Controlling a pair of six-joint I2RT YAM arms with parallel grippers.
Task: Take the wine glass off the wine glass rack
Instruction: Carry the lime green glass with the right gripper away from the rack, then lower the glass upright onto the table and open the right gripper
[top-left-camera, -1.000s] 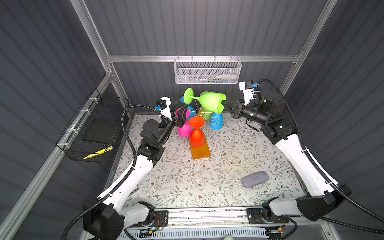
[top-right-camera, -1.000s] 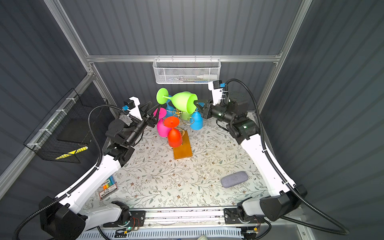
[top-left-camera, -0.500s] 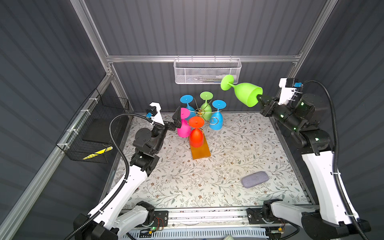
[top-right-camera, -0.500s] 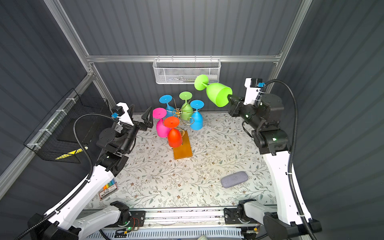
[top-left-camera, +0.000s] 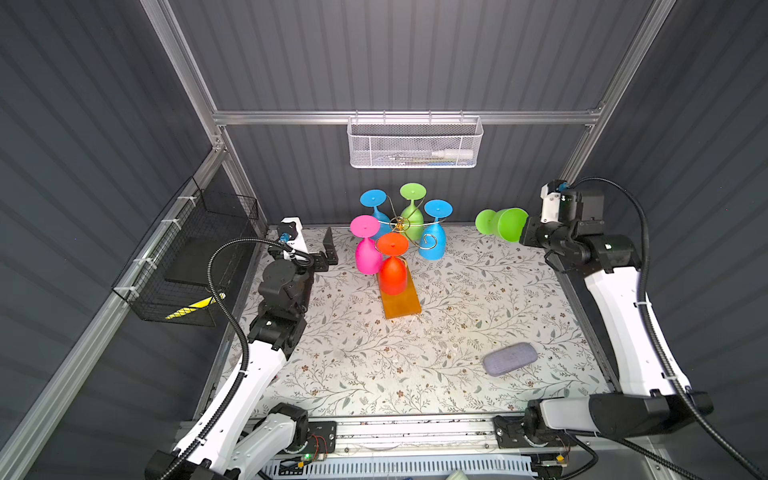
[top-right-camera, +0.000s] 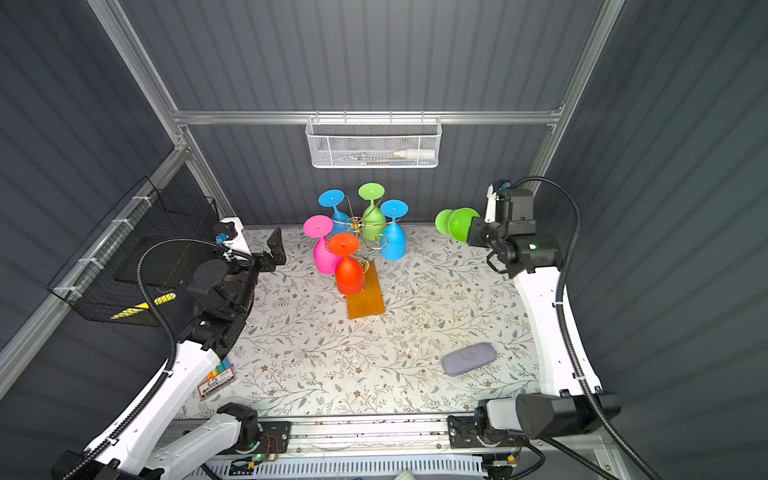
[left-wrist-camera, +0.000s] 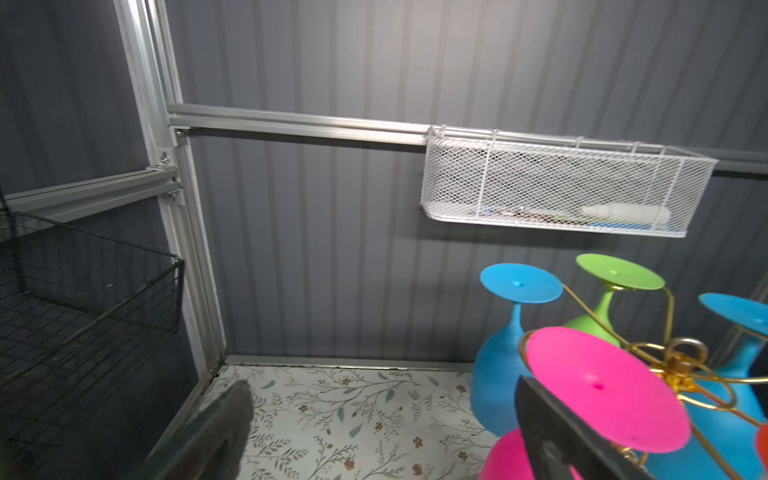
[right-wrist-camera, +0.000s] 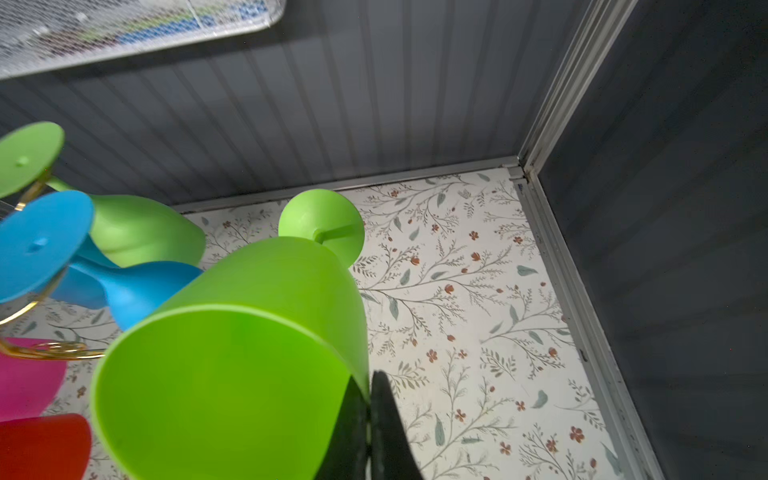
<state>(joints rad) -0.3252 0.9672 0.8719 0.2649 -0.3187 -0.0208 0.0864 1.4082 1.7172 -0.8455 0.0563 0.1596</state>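
Note:
My right gripper needs to tip down, set the glass foot-first on the bare mat beside the rack and release the glass's rim, as it hangs sideways.
My right gripper (right-wrist-camera: 370, 386) is shut on the rim of a lime-green wine glass (right-wrist-camera: 249, 353), one finger inside the bowl and one outside. In both top views this wine glass (top-left-camera: 509, 224) (top-right-camera: 461, 224) hangs sideways in the air, foot toward the rack, right of and apart from it. The gold wire wine glass rack (top-left-camera: 401, 226) stands on its amber base (top-left-camera: 401, 301) and still carries several upside-down glasses in blue, green, pink and red. My left gripper (left-wrist-camera: 382, 415) is open and holds nothing, left of the pink glass (left-wrist-camera: 602, 386).
A white mesh basket (top-left-camera: 415, 143) hangs on the back wall above the rack. A black wire basket (top-left-camera: 187, 257) is fixed to the left wall. A grey case (top-left-camera: 510, 359) lies front right on the floral mat. A marker pack (top-right-camera: 216, 376) lies by the left arm.
The right arm carried the green glass off the rack, out to the right and then lower. The left gripper opened wide and drew back to the left, away from the rack.

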